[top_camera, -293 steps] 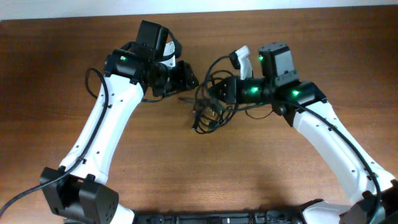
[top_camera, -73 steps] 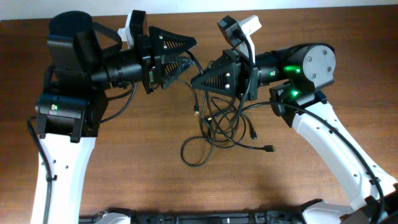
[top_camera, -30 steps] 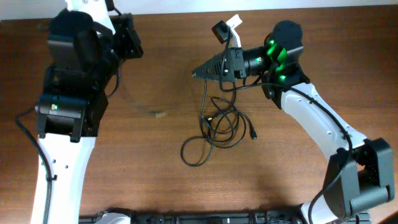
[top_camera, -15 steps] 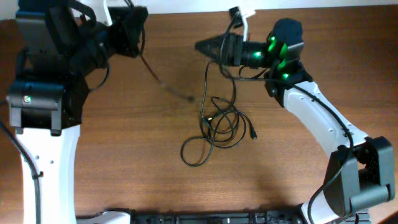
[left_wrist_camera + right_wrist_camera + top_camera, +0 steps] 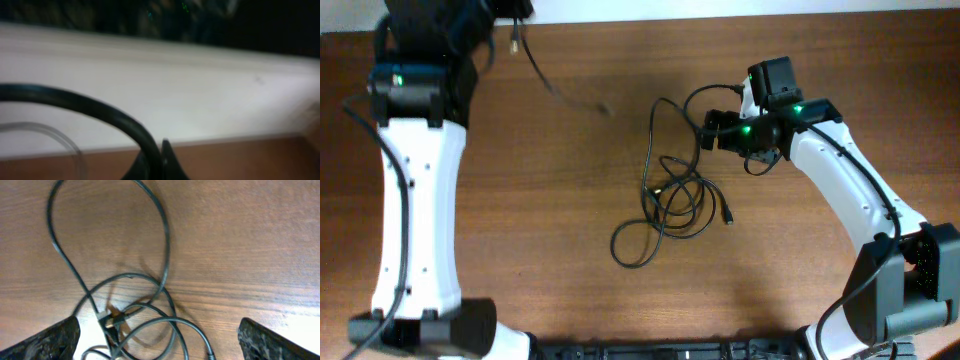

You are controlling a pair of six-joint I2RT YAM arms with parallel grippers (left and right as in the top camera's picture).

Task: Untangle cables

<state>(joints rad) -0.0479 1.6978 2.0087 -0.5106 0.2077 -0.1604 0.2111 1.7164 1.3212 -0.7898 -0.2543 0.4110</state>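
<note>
The table's bare far corner is below my left gripper toward the left in the overhead view. My left gripper will lower that way and release the cable.
The cables (image 5: 670, 200) lie as a loose tangle of thin black loops in the middle of the table, one plug end (image 5: 728, 215) pointing right. One more cable (image 5: 542, 75) hangs blurred in the air from my left gripper (image 5: 508, 10), raised at the far left. The left wrist view shows that gripper (image 5: 156, 162) shut on this black cable (image 5: 90, 107). My right gripper (image 5: 713, 130) hovers open just right of the tangle's upper loop. Between its wide-apart fingers (image 5: 55, 340) the right wrist view shows the cable loops (image 5: 150, 315) on the wood, untouched.
The table's far edge meets a white wall (image 5: 720, 10) just behind my left gripper. The left arm (image 5: 415, 200) stands tall along the left side. The right arm (image 5: 850, 200) reaches in from the lower right.
My left gripper rose and drew back to the far left, pulling its cable away from the tangle. The right gripper pulled back right and turned downward. The tangle now lies spread out on the table.
</note>
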